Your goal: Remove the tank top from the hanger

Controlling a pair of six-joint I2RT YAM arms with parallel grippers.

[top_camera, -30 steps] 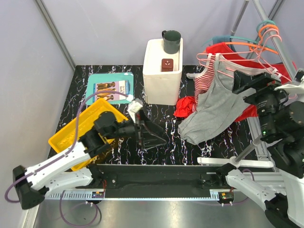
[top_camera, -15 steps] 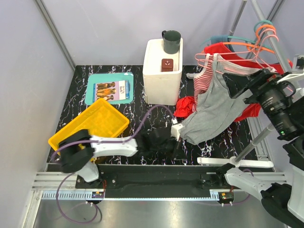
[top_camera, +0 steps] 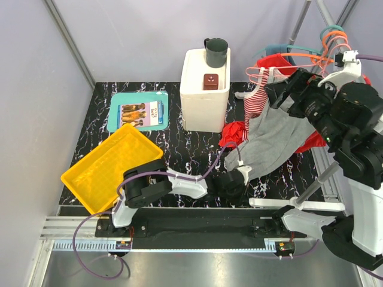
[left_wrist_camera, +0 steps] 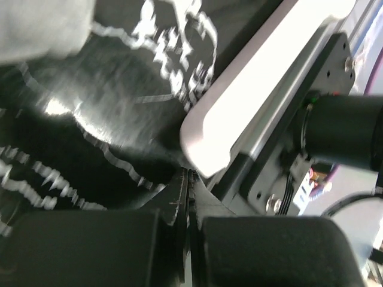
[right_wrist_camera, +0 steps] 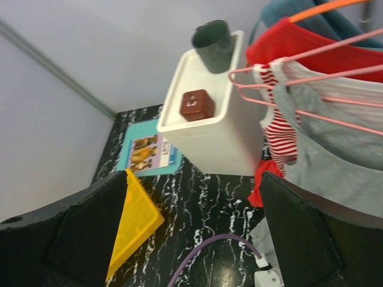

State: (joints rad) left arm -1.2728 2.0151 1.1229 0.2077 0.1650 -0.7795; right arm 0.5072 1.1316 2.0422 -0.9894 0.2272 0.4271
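My right gripper needs to swing to the right in its wrist view next, onto the pink hanger's upper arm (right_wrist_camera: 335, 76), because it is bare on that side of the gripper's open fingers.
A grey tank top (top_camera: 272, 134) hangs on a pink hanger (top_camera: 263, 73) at the right, its hem draping down to the table. In the right wrist view the tank top (right_wrist_camera: 335, 164) and the hanger (right_wrist_camera: 299, 78) fill the upper right. My right gripper (top_camera: 276, 95) is raised beside the hanger, just left of the top's shoulder, and stands wide open (right_wrist_camera: 194, 179) with nothing between its fingers. Low over the table, my left gripper (top_camera: 234, 184) lies just below the hem. Its jaws (left_wrist_camera: 187, 191) are pressed together with nothing visible between them. Blurred grey cloth (left_wrist_camera: 42, 24) shows at the upper left.
A white box (top_camera: 203, 101) carries a dark green mug (top_camera: 216, 52) and a brown block (top_camera: 210, 81). A yellow tray (top_camera: 111, 167) and a teal book (top_camera: 139, 112) lie at the left. A red cloth (top_camera: 233, 133), a striped garment (top_camera: 257, 98), a red garment (top_camera: 281, 63) and the rack's white foot (top_camera: 299, 204) crowd the right.
My left arm has swung right along the near edge, from beside the yellow tray to under the tank top's hem, and its gripper has shut. My right arm has moved left toward the hangers.
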